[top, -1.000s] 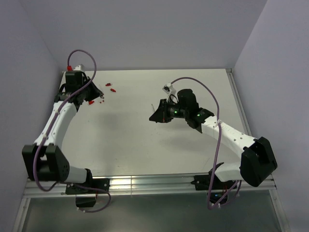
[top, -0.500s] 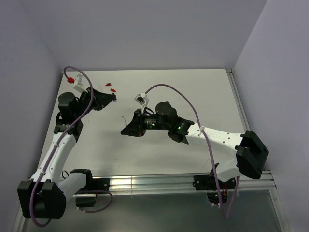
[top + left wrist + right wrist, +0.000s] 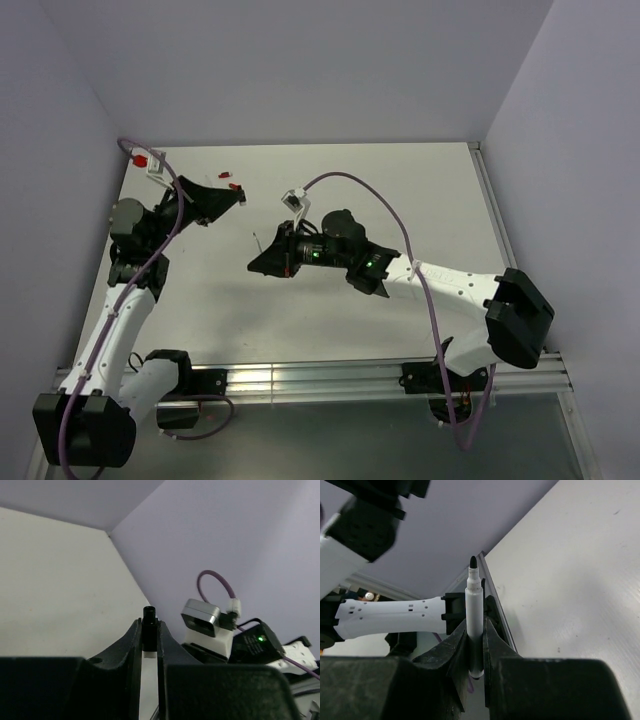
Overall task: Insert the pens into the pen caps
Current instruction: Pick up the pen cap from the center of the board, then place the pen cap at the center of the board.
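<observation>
My left gripper swings to the right in the top view next, tips its fingers down, lowers there and releases the pen cap, because the tabletop's middle is bare.
My left gripper (image 3: 232, 201) is shut on a short black pen cap (image 3: 149, 628), which sticks out past the fingertips; it is lifted above the table's back left. My right gripper (image 3: 260, 262) is shut on a white-barrelled pen (image 3: 473, 616) with a bare black tip that points away from the wrist. In the top view the pen (image 3: 257, 241) shows as a thin line above the right jaws. The two grippers face each other a short way apart. Two red pen caps (image 3: 225, 175) (image 3: 236, 187) lie on the table behind the left gripper.
The white table (image 3: 400, 190) is walled at the back and both sides. Purple cables (image 3: 350, 180) loop over each arm, one with a red plug (image 3: 140, 158) at the far left. The right wrist's camera housing (image 3: 201, 626) shows in the left wrist view.
Both arms have swung toward the table's middle left. The left gripper rose off the table by the red caps with the black cap; the right gripper carried the pen leftward toward it.
</observation>
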Controlling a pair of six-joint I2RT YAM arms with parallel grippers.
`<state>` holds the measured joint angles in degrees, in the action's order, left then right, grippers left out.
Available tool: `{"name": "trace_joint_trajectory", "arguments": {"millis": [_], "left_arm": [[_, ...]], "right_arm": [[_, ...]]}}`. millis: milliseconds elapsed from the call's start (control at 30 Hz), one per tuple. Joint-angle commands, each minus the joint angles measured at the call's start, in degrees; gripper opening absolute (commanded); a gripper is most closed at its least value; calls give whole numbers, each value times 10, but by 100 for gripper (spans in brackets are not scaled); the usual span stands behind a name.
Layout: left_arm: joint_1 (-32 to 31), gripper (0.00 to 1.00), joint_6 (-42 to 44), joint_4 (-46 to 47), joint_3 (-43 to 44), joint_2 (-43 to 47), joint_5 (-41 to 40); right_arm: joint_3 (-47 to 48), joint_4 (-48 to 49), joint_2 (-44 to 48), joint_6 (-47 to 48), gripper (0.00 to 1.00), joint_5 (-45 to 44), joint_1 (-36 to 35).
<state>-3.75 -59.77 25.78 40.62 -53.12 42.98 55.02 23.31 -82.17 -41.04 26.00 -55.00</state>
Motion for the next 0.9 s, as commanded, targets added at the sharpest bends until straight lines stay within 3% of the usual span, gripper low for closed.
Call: {"name": "trace_joint_trajectory", "arguments": {"millis": [0,67,167,233,267,300,500,700,867], "left_arm": [[-6,0,104,-184,88,-16,-42],[-9,0,162,-329,141,-37,-95],[-21,0,206,-399,142,-69,-169],[-72,0,220,-434,126,-92,-217],[-99,0,230,-448,126,-104,-278],[-155,0,233,-461,126,-132,-304],[-287,0,271,-452,154,-252,-381],[-346,0,337,-422,212,-364,-414],[-384,0,393,-474,275,-451,-525]], "right_arm": [[11,-13,43,15,0,-45,-5],[-5,-41,78,20,0,-88,-3],[-31,-106,138,31,0,-175,2],[-49,-130,167,30,0,-200,15],[-54,-151,190,26,0,-205,23],[-61,-159,201,26,0,-201,44],[-92,-195,288,32,0,-155,130],[-75,-229,330,57,0,-116,216],[-68,-248,344,68,0,-81,250]]}}
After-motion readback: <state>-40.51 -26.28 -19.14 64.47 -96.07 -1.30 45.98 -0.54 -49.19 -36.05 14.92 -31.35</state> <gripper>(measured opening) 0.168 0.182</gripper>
